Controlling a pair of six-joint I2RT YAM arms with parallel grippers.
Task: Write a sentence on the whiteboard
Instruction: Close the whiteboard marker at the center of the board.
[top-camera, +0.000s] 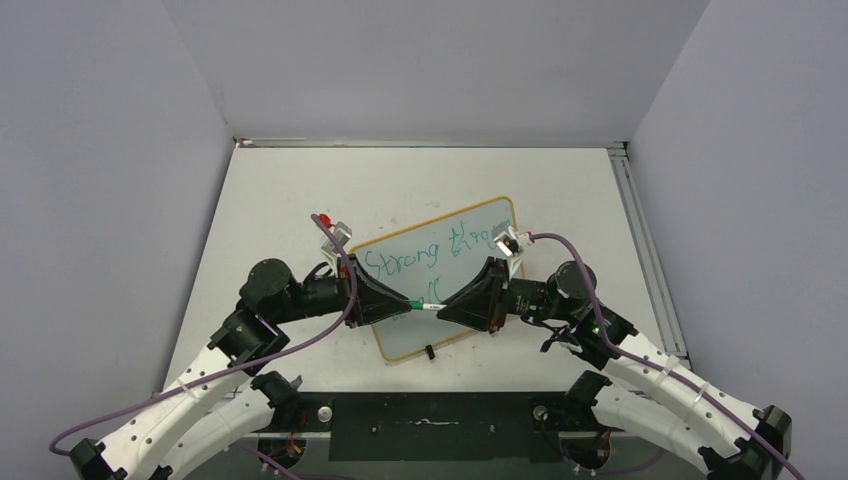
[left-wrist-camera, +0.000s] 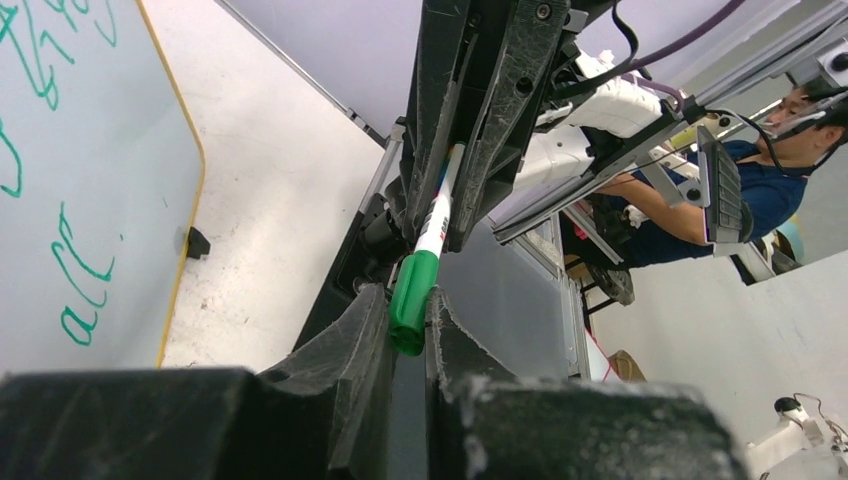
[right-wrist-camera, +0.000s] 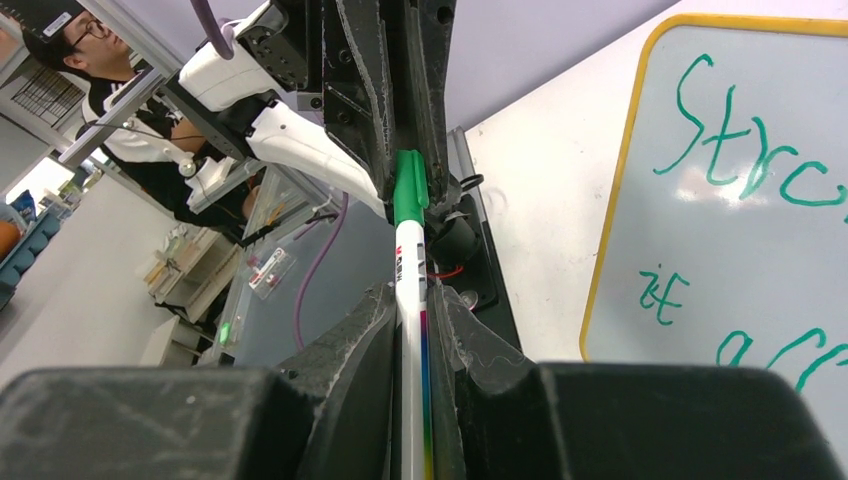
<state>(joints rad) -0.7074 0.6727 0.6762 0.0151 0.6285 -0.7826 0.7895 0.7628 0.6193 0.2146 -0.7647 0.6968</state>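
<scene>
My left gripper holds the capped marker and needs to swing to its left in the top view next. It should then go down and release the marker, because bare tabletop beside the board lies below there.
The whiteboard lies tilted at the table's middle, with a yellow-orange frame. The sentence is in green marker: "Strong" and more on the top line, with "it" and "all" lower down. Both grippers meet above the board's near half, on one marker. My left gripper is shut on its green cap. My right gripper is shut on its white barrel. The cap sits on the barrel's end.
A black clip sits on the board's near edge. A small red object shows by the board's far left corner. A metal rail runs along the table's right side. Grey walls close in on three sides.
</scene>
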